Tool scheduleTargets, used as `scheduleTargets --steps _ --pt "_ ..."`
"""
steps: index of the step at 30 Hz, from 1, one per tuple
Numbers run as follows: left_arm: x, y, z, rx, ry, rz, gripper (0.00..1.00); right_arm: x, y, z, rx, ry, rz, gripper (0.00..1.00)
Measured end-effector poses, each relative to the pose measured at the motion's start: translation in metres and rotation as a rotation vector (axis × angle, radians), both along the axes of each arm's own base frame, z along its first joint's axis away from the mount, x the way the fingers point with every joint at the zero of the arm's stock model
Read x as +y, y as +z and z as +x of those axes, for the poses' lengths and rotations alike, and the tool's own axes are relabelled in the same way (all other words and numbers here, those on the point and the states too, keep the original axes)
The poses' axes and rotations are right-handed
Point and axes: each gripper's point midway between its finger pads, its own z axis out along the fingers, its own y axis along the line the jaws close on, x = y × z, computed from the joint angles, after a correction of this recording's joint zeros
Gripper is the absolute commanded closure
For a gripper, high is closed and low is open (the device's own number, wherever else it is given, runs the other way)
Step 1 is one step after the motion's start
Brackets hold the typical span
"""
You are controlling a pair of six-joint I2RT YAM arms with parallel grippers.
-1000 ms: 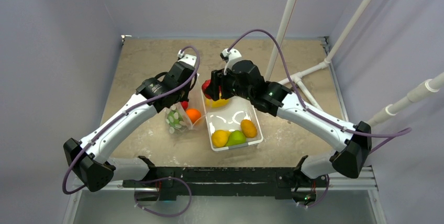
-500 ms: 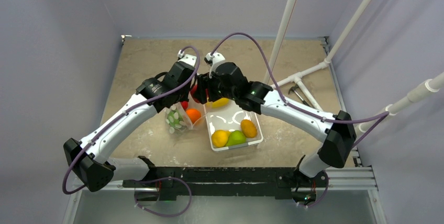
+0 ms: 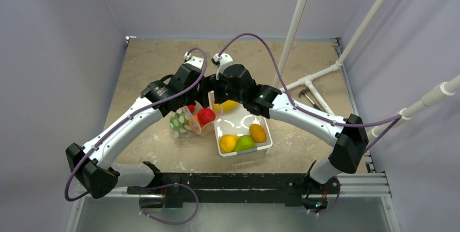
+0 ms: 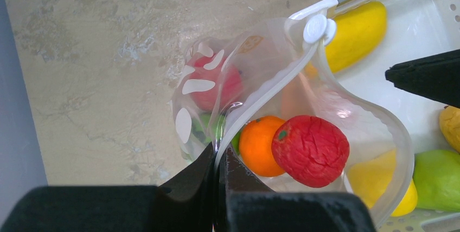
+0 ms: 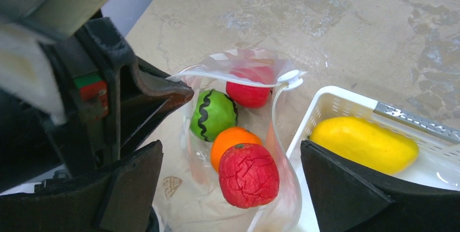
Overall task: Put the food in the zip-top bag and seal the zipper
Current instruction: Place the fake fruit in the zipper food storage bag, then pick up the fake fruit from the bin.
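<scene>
The yellow fruit (image 5: 362, 144) beside the green one still lies in the tray, so my right gripper moves back and down to close on it next.
The clear zip-top bag (image 3: 181, 124) stands open left of the white tray (image 3: 264, 119). My left gripper (image 3: 191, 102) is shut on its zipper (image 4: 269, 89) rim, jaws pinched at the strip (image 4: 219, 162). My right gripper (image 3: 209, 97) hangs open and empty above the bag mouth (image 5: 232, 153). A wrinkled red fruit (image 5: 248, 175), an orange (image 5: 232, 139), a green fruit with black wavy stripes (image 5: 212, 114) and another red fruit (image 5: 248, 93) lie in the bag. A yellow mango-like fruit (image 5: 362, 144), a yellow (image 3: 228, 143), a green (image 3: 245, 143) and an orange fruit (image 3: 257, 133) lie in the tray.
The tray's left wall (image 5: 320, 107) touches the bag's right side. The zipper's white slider (image 4: 316, 27) sits at the far end of the strip. White pipes (image 3: 320, 75) run across the back right of the table. Purple walls close in the table.
My right gripper carried the wrinkled red fruit left from the tray to over the bag and opened. The fruit now lies in the bag beside the orange. The left arm held still.
</scene>
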Motion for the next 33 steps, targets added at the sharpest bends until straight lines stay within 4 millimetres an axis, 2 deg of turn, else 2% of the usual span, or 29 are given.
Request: scheduleTargets --steps 3,10,14,24,33 --pt "0.0 0.0 0.0 0.0 0.0 0.0 1.0 -0.007 0.007 -0.005 -0.01 -0.002 0.013 0.01" --pt "0.0 0.0 0.0 0.0 0.0 0.0 1.0 -0.029 0.043 -0.014 -0.058 -0.039 0.08 0.01" --pt "0.0 0.0 0.0 0.0 0.0 0.0 1.0 -0.041 0.046 -0.018 -0.057 -0.07 0.09 0.01" --pt "0.0 0.0 0.0 0.0 0.0 0.0 1.0 -0.074 0.015 -0.039 0.033 -0.113 0.042 0.01" --pt "-0.001 0.001 0.001 -0.004 0.0 -0.003 1.0 -0.098 -0.044 -0.067 0.165 -0.107 -0.053 0.07"
